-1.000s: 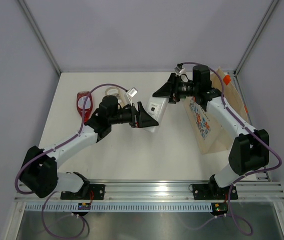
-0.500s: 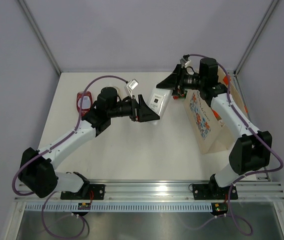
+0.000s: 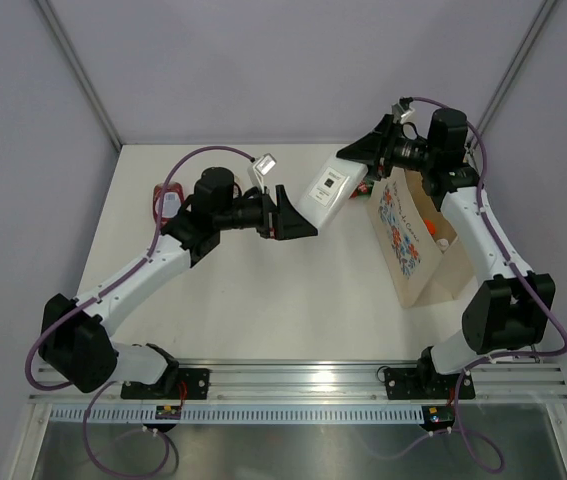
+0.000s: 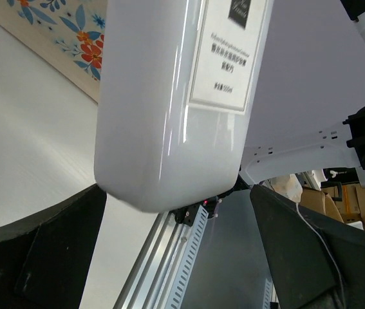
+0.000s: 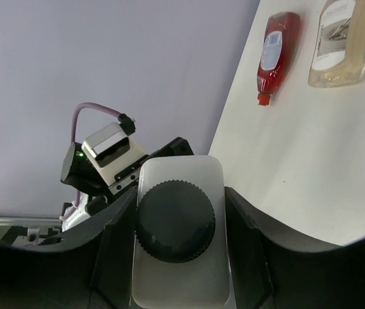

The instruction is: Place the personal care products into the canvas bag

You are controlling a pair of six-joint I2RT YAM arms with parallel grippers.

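I will move my right gripper over the bag's opening (image 3: 433, 212), lower the bottle and release it, since the bag's opening lies to the gripper's right in the top view.
A white bottle (image 3: 333, 188) with a black cap (image 5: 176, 221) hangs in the air, my right gripper (image 3: 365, 160) shut on its cap end. It is just left of the canvas bag (image 3: 415, 245), which stands open at the right with its floral print facing left. My left gripper (image 3: 300, 212) is open, its fingers apart below the bottle's base (image 4: 169, 167) without touching it. A red bottle (image 5: 277, 51) and a pale-yellow bottle (image 5: 338, 45) lie on the table at the far left, the red bottle (image 3: 167, 203) partly behind my left arm.
The bag's printed side (image 4: 60, 26) shows close behind the white bottle in the left wrist view. The aluminium rail (image 3: 293, 380) runs along the near table edge. Grey walls enclose the table on three sides.
My right gripper has carried the white bottle up and to the right, out from between the left fingers and toward the bag. The left gripper stays open near the table's middle.
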